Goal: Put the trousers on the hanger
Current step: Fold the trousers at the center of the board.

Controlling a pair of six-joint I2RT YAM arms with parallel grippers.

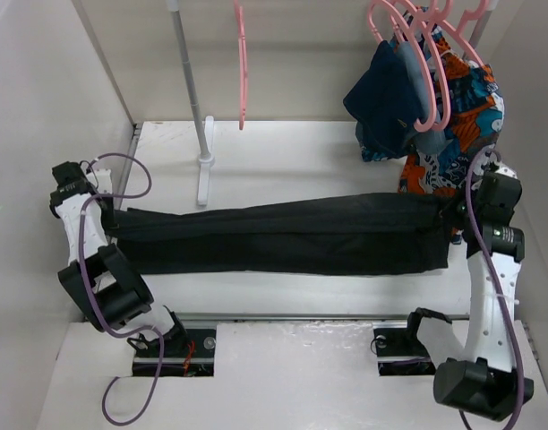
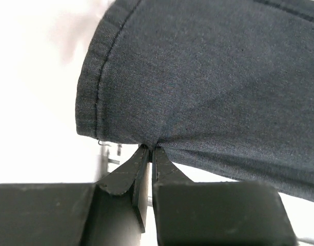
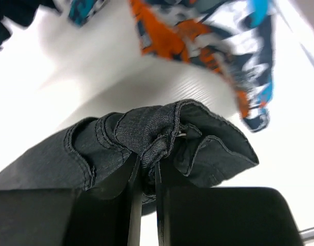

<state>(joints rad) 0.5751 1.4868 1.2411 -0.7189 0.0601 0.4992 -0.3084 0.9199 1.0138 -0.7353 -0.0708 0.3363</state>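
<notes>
The trousers' lower layer (image 1: 428,253) is below my right gripper and back of it, so my right gripper will next move down and back and release the bunched waistband over that layer.
The black trousers (image 1: 283,235) hang stretched in a long band between my two arms, above the white table. My left gripper (image 1: 110,221) is shut on the hem end of a leg (image 2: 146,92); in the left wrist view the jaws pinch the fabric edge at my left gripper (image 2: 149,148). My right gripper (image 1: 453,219) is shut on the bunched waistband (image 3: 162,138), the cloth squeezed between the jaws at my right gripper (image 3: 148,165). A single thin pink hanger (image 1: 242,67) hangs edge-on from above at the back, apart from the trousers.
A white stand pole (image 1: 192,85) with its foot (image 1: 203,175) rises just left of the hanger. At the back right, bunched pink hangers (image 1: 426,45) carry a navy garment (image 1: 390,98) and an orange-blue patterned cloth (image 1: 453,134), close behind my right gripper. White walls enclose both sides.
</notes>
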